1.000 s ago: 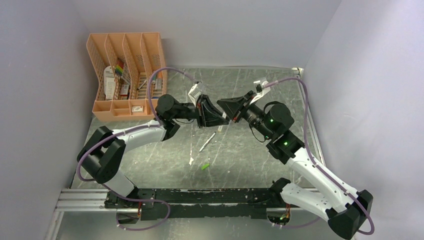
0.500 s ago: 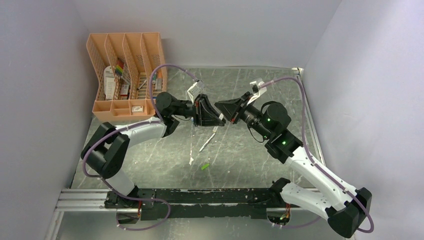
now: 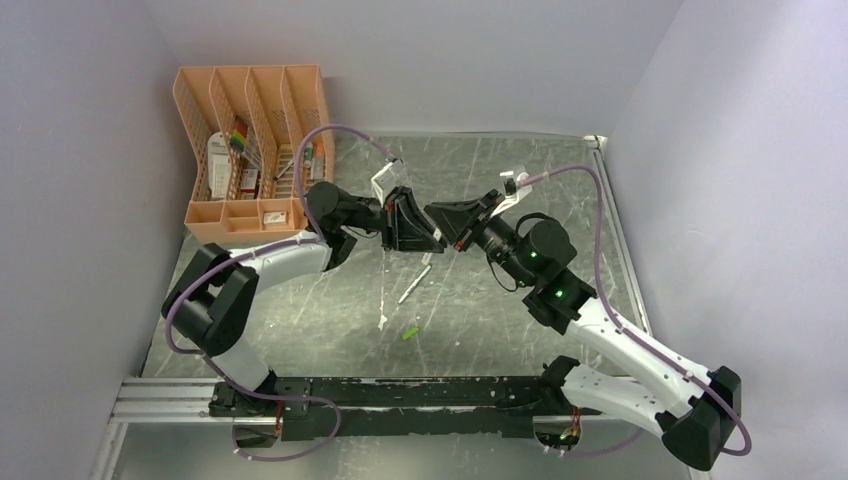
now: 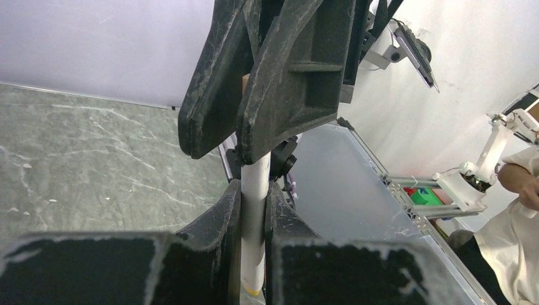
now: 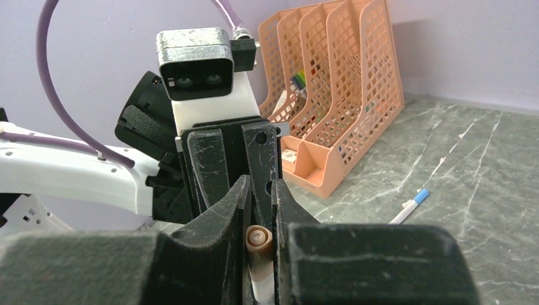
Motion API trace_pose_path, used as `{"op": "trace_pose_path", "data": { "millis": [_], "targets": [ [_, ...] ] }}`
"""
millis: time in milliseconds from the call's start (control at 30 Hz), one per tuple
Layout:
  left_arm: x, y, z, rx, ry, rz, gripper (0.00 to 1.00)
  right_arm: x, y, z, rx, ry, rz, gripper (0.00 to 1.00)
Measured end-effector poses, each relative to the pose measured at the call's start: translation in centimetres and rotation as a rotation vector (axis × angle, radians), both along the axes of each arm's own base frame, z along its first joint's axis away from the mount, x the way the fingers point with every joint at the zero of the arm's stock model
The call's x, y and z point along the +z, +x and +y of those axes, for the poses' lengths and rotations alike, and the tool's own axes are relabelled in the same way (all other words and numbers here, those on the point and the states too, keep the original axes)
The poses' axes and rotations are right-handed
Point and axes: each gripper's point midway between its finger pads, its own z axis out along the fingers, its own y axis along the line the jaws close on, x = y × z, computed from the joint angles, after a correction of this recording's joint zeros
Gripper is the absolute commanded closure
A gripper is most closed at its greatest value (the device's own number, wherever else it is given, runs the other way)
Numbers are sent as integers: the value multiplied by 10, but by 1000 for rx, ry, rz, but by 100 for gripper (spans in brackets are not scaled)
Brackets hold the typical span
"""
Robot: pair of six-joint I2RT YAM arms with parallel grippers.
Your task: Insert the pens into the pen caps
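Note:
I will next tilt my left gripper down and lower it toward the tabletop beside the blue-ended pen below it to release, since the pen is capped.
My left gripper (image 3: 430, 240) and right gripper (image 3: 442, 220) meet tip to tip above the middle of the table. In the left wrist view my left gripper (image 4: 253, 190) is shut on a white pen (image 4: 254, 229) with a yellow end. In the right wrist view my right gripper (image 5: 260, 187) is shut on the orange-pink cap (image 5: 257, 241), with white barrel showing just below it. A second white pen (image 3: 413, 283) with a blue end lies on the table below the grippers; it also shows in the right wrist view (image 5: 412, 206). A green cap (image 3: 410, 332) lies nearer the arm bases.
A peach mesh organiser (image 3: 250, 150) with stationery stands at the far left corner, and also shows in the right wrist view (image 5: 343, 95). A small white piece (image 3: 383, 322) lies left of the green cap. Walls close in the left, back and right sides.
Both grippers have shifted a little to the left, staying joined tip to tip. The pen and green cap on the table have not moved.

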Motion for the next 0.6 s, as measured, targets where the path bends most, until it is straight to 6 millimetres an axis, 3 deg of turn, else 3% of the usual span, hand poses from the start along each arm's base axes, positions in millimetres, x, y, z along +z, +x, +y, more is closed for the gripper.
{"op": "trace_pose_path", "data": {
  "millis": [267, 467, 600],
  "targets": [
    [7, 2, 3, -9, 14, -42, 93, 8, 1, 2, -29, 32, -19, 100],
    [5, -1, 6, 2, 18, -39, 93, 12, -3, -3, -71, 27, 2, 81],
    [-9, 5, 15, 112, 10, 1, 93, -12, -8, -6, -102, -60, 86, 59]
  ]
}}
